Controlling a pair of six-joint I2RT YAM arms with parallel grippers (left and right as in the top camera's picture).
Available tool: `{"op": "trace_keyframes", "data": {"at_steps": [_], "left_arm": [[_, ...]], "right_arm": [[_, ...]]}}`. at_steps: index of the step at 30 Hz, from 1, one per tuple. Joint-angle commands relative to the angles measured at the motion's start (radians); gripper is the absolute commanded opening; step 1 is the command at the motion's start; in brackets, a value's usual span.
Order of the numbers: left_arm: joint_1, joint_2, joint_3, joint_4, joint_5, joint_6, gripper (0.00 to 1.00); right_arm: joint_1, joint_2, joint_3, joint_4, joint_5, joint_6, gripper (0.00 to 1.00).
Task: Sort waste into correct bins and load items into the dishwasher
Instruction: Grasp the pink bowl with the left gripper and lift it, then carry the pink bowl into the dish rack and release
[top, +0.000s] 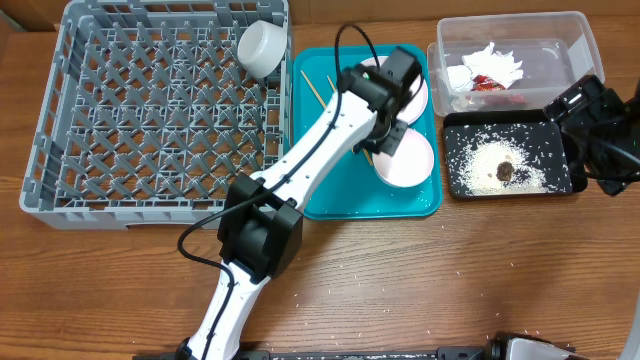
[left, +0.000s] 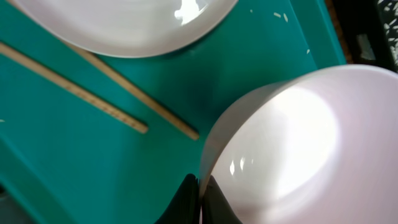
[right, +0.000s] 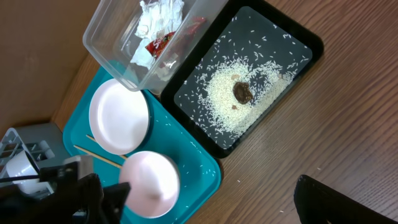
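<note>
I should move my left gripper up and over to the rack (top: 60, 130) and tip the bowl to let go of it on the rack's wires beside the white cup, because those wires are empty.
My left gripper (top: 392, 128) is shut on the rim of a pale pink-white bowl (top: 408, 165) over the teal tray; the wrist view shows both fingers (left: 200, 194) pinching the bowl's edge (left: 292, 149), and the bowl is tilted. The round plate (top: 418, 95) lies beside it, partly under my arm. Wooden chopsticks (top: 318, 88) lie on the tray. A small white cup (top: 262, 47) sits in the grey dish rack (top: 60, 130). The clear tub (top: 575, 40) holds the napkin (top: 495, 62) and wrapper (top: 490, 84). The black tray (top: 460, 185) holds rice (top: 480, 165) and the brown lump (top: 505, 171). My right gripper (top: 572, 112) is open and empty.
The teal tray (top: 330, 200) lies between the rack and the bins, with a few rice grains on it. My left arm stretches diagonally from the front edge across the tray. Stray rice grains lie on the wooden table (top: 500, 270). One right finger (right: 339, 199) shows over the wood.
</note>
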Motion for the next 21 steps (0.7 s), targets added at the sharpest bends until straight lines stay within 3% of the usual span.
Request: {"op": "trace_keyframes", "data": {"at_steps": [1, 3, 11, 13, 17, 21], "left_arm": [[0.069, 0.003, 0.208, -0.083, -0.118, 0.064, 0.04], [0.120, 0.003, 0.322, -0.151, -0.219, 0.064, 0.04], [0.366, 0.001, 0.778, -0.448, -0.393, 0.000, 0.04], [0.384, -0.013, 0.795, -0.445, -0.462, -0.022, 0.04], [0.380, -0.011, 0.758, -0.445, -0.888, -0.128, 0.04], [0.373, -0.010, 0.617, -0.447, -1.050, -0.196, 0.04]], "right_arm": [[-0.004, -0.007, 0.013, 0.003, 0.007, 0.005, 1.00], [-0.004, -0.007, 0.013, 0.003, 0.006, 0.005, 1.00], [-0.004, -0.007, 0.013, 0.003, 0.007, 0.005, 1.00], [-0.004, -0.007, 0.013, 0.003, 0.006, 0.005, 1.00], [-0.004, -0.007, 0.013, 0.003, 0.006, 0.005, 1.00], [-0.004, -0.007, 0.013, 0.003, 0.006, 0.005, 1.00]]}}
